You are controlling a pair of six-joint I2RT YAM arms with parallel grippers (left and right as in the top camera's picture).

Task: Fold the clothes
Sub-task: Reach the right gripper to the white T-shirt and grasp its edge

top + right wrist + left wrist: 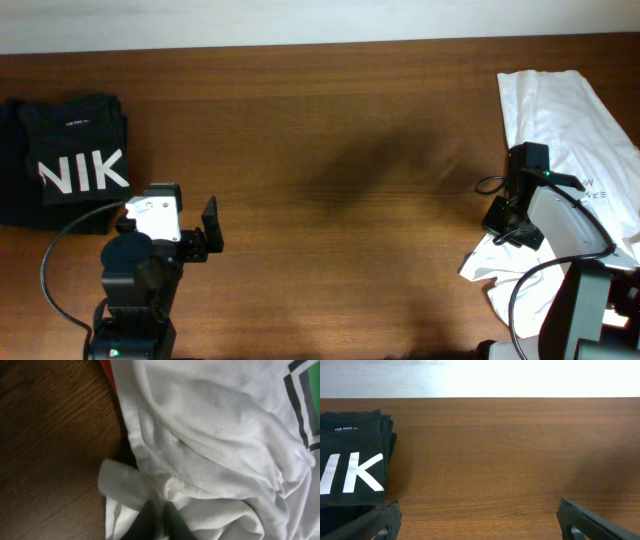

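I need to lift the rumpled shirt's fold next, swing it left in the overhead view and release it, as bare tabletop is on that side of my right gripper.
The white T-shirt (560,120) lies rumpled at the table's right edge, small dark text showing on it. In the right wrist view the T-shirt (215,445) fills the right two thirds of the frame, with part of its green square graphic (312,395) at the top right. My right gripper (161,515) is shut on a pinch of the white cloth; overhead it sits (515,225) over the shirt's left edge. My left gripper (477,522) is open and empty above bare wood at the front left (195,235).
A folded black shirt with large white letters (75,155) lies at the far left, also in the left wrist view (352,465). A sliver of red cloth (107,372) shows under the white shirt. The brown table (330,180) spans between.
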